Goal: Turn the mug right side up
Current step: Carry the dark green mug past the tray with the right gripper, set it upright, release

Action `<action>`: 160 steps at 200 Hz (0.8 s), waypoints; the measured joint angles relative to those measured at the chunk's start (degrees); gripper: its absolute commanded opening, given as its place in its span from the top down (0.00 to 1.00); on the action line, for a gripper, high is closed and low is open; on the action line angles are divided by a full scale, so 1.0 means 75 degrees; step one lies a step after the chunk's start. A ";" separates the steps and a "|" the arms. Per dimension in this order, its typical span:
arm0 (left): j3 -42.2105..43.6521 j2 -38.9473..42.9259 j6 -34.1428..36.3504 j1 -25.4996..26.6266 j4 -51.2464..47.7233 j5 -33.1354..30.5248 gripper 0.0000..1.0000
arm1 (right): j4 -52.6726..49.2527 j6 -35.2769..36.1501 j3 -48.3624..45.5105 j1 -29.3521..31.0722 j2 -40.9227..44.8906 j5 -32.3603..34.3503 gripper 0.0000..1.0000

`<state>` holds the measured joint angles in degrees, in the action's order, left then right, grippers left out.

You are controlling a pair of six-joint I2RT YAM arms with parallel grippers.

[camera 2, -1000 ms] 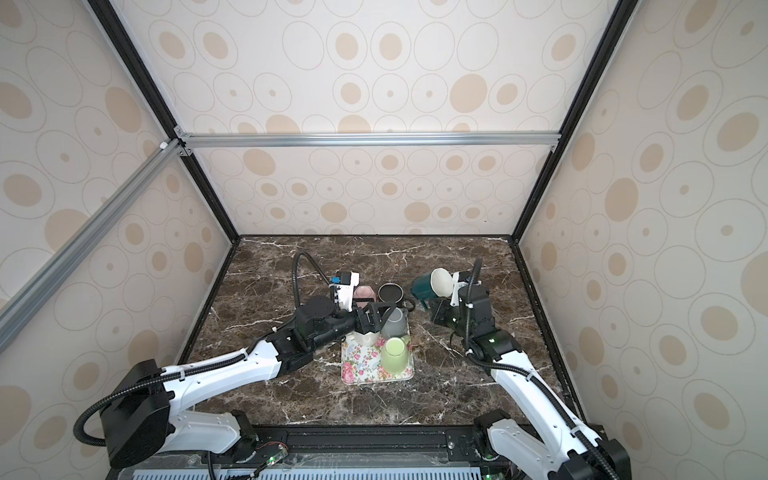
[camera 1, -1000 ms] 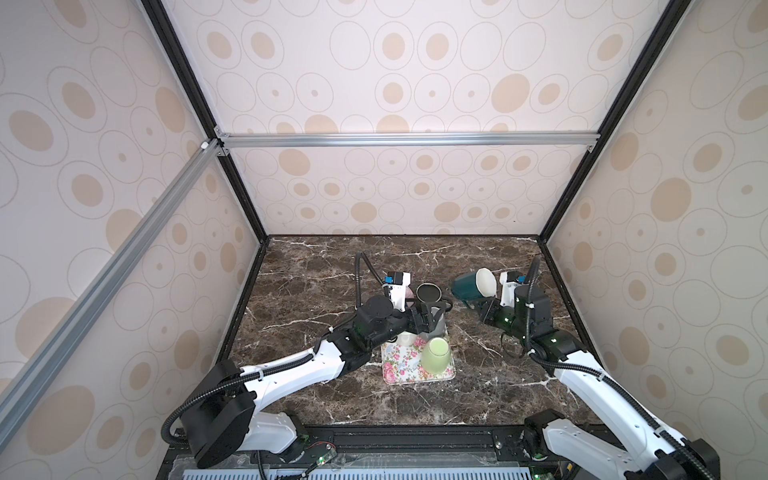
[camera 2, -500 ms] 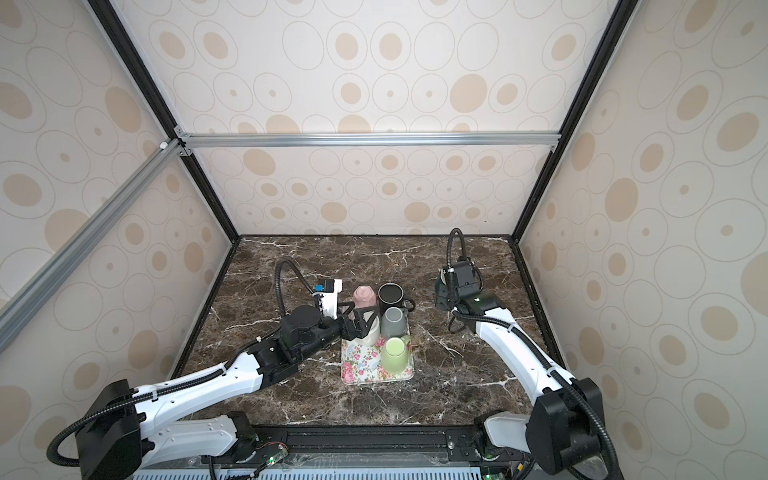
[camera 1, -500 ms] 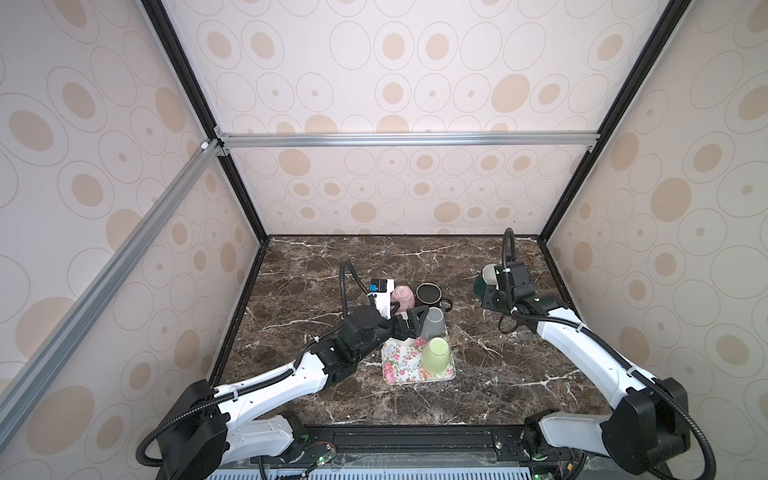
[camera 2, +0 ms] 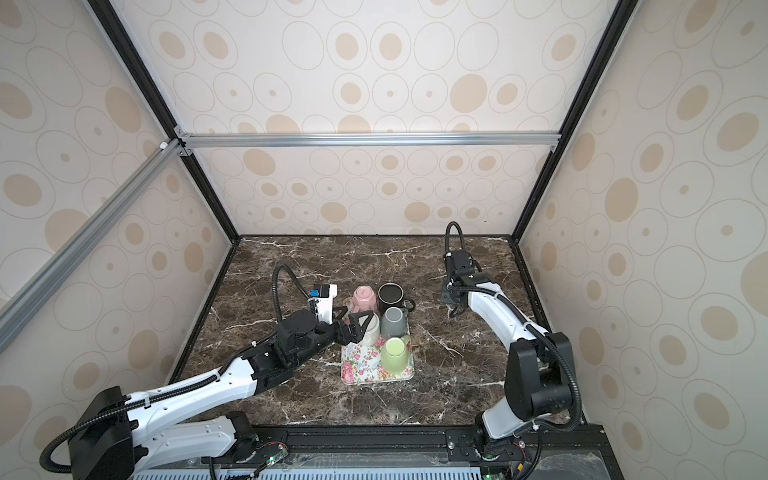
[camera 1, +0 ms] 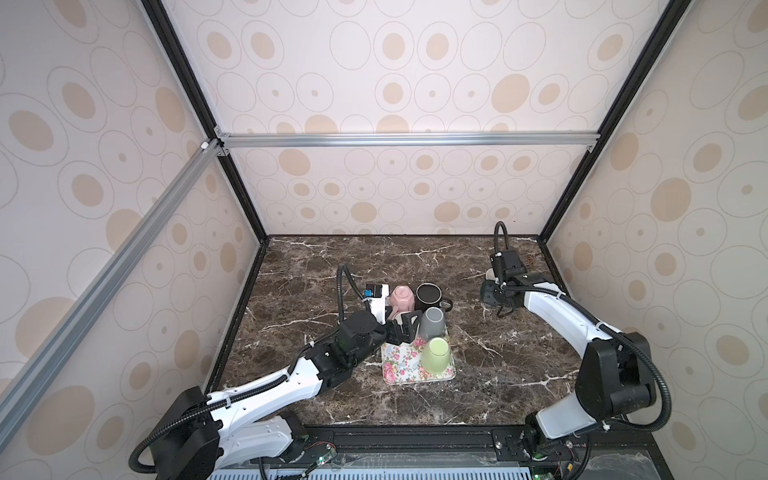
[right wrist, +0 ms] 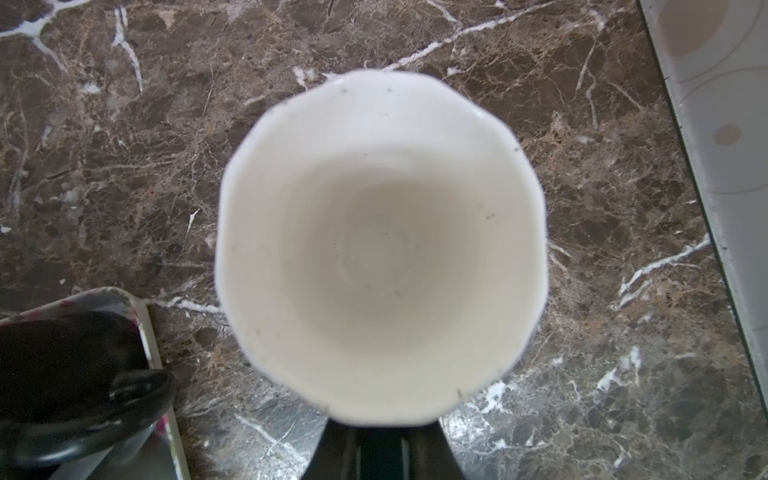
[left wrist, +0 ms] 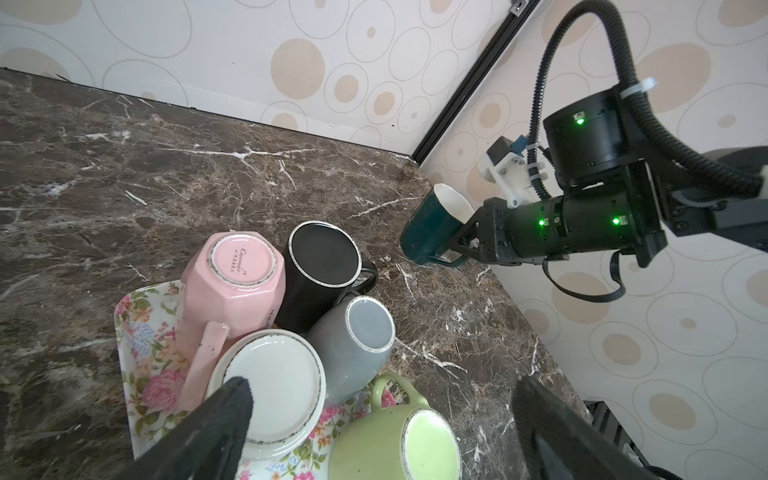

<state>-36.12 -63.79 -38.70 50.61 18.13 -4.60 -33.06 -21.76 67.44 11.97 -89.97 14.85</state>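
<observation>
My right gripper lowers the teal mug (camera 1: 489, 291) base-first onto the bare marble just below it next. It then releases the mug's handle, as the mug's opening already faces up.
A dark teal mug (left wrist: 430, 226) with a white inside hangs tilted just over the marble at the right. Its mouth points up towards the right arm. My right gripper (left wrist: 459, 245) is shut on its handle. The right wrist view looks straight into the white inside of the mug (right wrist: 380, 245); the fingers (right wrist: 345, 453) show only as a dark strip under its rim. In both top views the mug (camera 1: 489, 291) (camera 2: 451, 293) is a dark shape under the right wrist. My left gripper (camera 1: 401, 328) (left wrist: 382, 419) stands open over the tray, holding nothing.
A floral tray (camera 1: 399, 368) (left wrist: 141, 332) in the middle carries upside-down mugs: pink (left wrist: 239, 274), black (left wrist: 324, 262), grey (left wrist: 357, 336), white (left wrist: 270, 386) and green (left wrist: 395, 440). The right wall (right wrist: 723, 124) stands close to the held mug.
The right arm has swung from beside the tray to the back right, turning the teal mug from lying sideways to mouth up. The left gripper has drawn back a little over the tray.
</observation>
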 measured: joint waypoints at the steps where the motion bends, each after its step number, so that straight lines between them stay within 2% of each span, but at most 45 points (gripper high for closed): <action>1: 0.0000 0.0003 0.0000 0.0000 0.0000 0.0000 0.02 | 0.0000 0.0000 0.0012 -0.0003 -0.0020 -0.0003 1.00; 83: 0.0003 0.0163 0.0137 0.0000 -0.0122 -0.0143 0.01 | -0.0009 0.0026 0.0297 -0.0224 -0.0682 0.0055 1.00; 88: 0.0003 0.0163 0.0140 0.0000 -0.0131 -0.0149 0.02 | -0.0015 0.0026 0.0309 -0.0245 -0.0734 0.0047 0.93; 101: 0.0003 0.0160 0.0143 -0.0006 -0.0178 -0.0160 0.02 | -0.0044 -0.0015 0.0338 -0.0294 -0.0842 0.0020 0.63; 118: 0.0003 0.0157 0.0143 -0.0009 -0.0265 -0.0187 0.02 | -0.0041 -0.0009 0.0460 -0.0358 -0.0924 0.0017 0.42; 133: 0.0003 0.0149 0.0143 -0.0009 -0.0341 -0.0207 0.02 | 0.0003 0.0020 0.0577 -0.0385 -0.0933 0.0006 0.31; 160: 0.0003 0.0076 0.0143 -0.0012 -0.0399 -0.0201 0.02 | 0.0058 0.0026 0.0621 -0.0399 -0.0927 -0.0192 0.27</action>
<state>-36.10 -63.22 -37.63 50.52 15.14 -6.11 -32.62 -21.56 72.10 8.97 -96.92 13.41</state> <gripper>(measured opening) 0.982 0.725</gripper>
